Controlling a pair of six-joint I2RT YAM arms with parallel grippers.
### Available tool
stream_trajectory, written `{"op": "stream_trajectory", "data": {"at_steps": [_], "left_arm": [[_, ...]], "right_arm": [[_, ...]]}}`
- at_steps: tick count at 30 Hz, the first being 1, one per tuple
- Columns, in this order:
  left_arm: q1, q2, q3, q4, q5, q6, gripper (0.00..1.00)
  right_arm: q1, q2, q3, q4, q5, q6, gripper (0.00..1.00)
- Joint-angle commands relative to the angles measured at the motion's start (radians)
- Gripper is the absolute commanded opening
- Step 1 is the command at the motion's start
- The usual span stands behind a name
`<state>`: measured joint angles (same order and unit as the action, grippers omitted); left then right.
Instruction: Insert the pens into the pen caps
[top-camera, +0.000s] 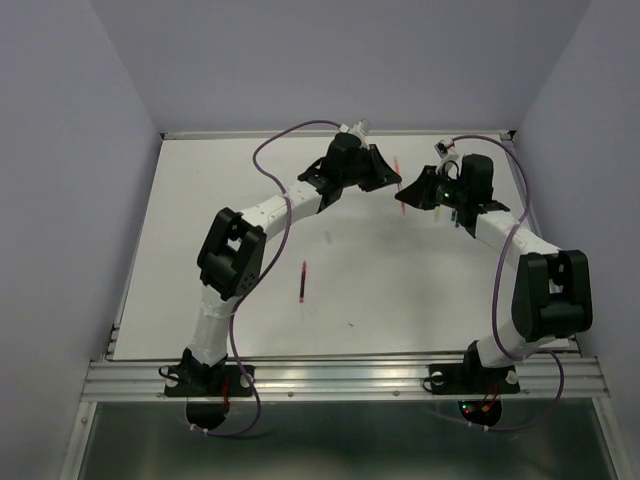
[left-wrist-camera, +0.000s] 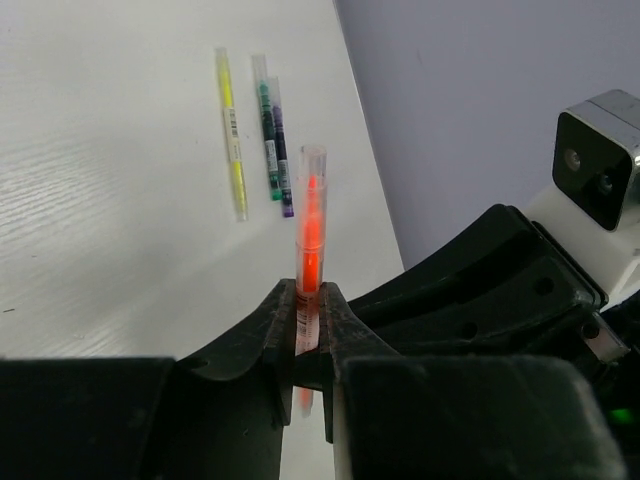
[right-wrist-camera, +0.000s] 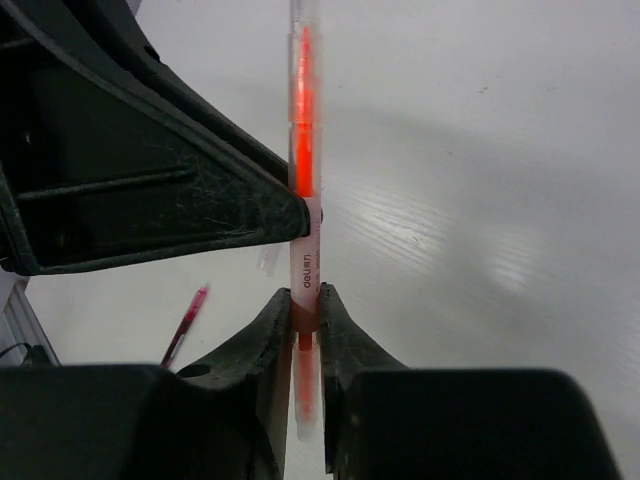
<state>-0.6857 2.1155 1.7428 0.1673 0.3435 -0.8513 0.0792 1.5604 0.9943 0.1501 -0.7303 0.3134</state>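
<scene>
Next, the right gripper shifts to the right in the top view and lowers between the yellow and green pens, since the orange-red pen's tip is capped.
The orange-red pen (top-camera: 399, 170) hangs above the far part of the table, held from both sides. My left gripper (left-wrist-camera: 310, 302) is shut on its labelled lower part. The orange shaft (left-wrist-camera: 311, 225) rises out of the jaws, and its tip sits inside a clear tube. My right gripper (right-wrist-camera: 305, 308) is shut on the same pen (right-wrist-camera: 302, 130), just below the left gripper's finger (right-wrist-camera: 220, 215). Seen from above, the left gripper (top-camera: 390, 180) and right gripper (top-camera: 410, 192) meet tip to tip. A faint pale pen cap (right-wrist-camera: 267, 257) lies on the table below.
A maroon pen (top-camera: 302, 282) lies mid-table, also visible as the maroon pen (right-wrist-camera: 186, 325) from the right wrist. Yellow (left-wrist-camera: 232, 135), green (left-wrist-camera: 265, 125) and purple (left-wrist-camera: 283, 155) pens lie side by side near the table's right edge. Purple walls close in on both sides.
</scene>
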Motion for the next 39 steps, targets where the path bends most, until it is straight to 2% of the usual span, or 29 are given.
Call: {"op": "stream_trajectory", "data": {"at_steps": [1,2,3,5,6,9,10,12,13,18,22,25,32,39], "left_arm": [[-0.008,-0.083,-0.009,0.047,0.031,0.015,0.0],[-0.008,-0.083,-0.008,0.037,0.04,0.033,0.0],[-0.008,-0.086,-0.003,0.026,0.049,0.046,0.09],[-0.008,-0.097,0.008,-0.009,0.054,0.086,0.35],[-0.008,-0.121,0.003,-0.014,0.051,0.101,0.56],[0.0,-0.175,-0.043,-0.041,0.015,0.155,0.75],[0.003,-0.216,-0.06,-0.052,0.008,0.164,0.87],[0.021,-0.262,-0.129,-0.066,-0.017,0.181,0.91],[0.04,-0.308,-0.185,-0.075,-0.033,0.192,0.98],[0.09,-0.451,-0.319,-0.202,-0.128,0.261,0.99],[0.103,-0.537,-0.428,-0.353,-0.375,0.291,0.99],[0.123,-0.595,-0.523,-0.419,-0.435,0.273,0.99],[0.155,-0.646,-0.649,-0.471,-0.479,0.238,0.99],[0.167,-0.641,-0.68,-0.486,-0.452,0.23,0.99]], "right_arm": [[0.002,-0.023,0.032,0.029,0.058,-0.013,0.11],[0.002,-0.031,0.029,0.031,0.069,-0.011,0.09],[0.002,-0.034,0.024,0.037,0.107,-0.005,0.06],[0.002,-0.037,0.015,0.04,0.15,0.012,0.03],[0.002,-0.036,0.012,0.042,0.204,0.018,0.02],[-0.008,-0.033,0.012,0.039,0.25,0.029,0.01],[-0.027,-0.034,0.012,0.032,0.29,0.035,0.01],[-0.047,-0.034,0.021,0.013,0.343,0.03,0.01],[-0.068,-0.025,0.027,-0.019,0.403,0.024,0.01],[-0.134,0.05,0.085,-0.142,0.571,-0.016,0.01],[-0.145,0.105,0.131,-0.199,0.71,-0.049,0.04],[-0.145,0.157,0.182,-0.228,0.782,-0.073,0.07],[-0.145,0.26,0.227,-0.233,0.792,-0.097,0.08],[-0.145,0.329,0.271,-0.234,0.789,-0.112,0.13]]}}
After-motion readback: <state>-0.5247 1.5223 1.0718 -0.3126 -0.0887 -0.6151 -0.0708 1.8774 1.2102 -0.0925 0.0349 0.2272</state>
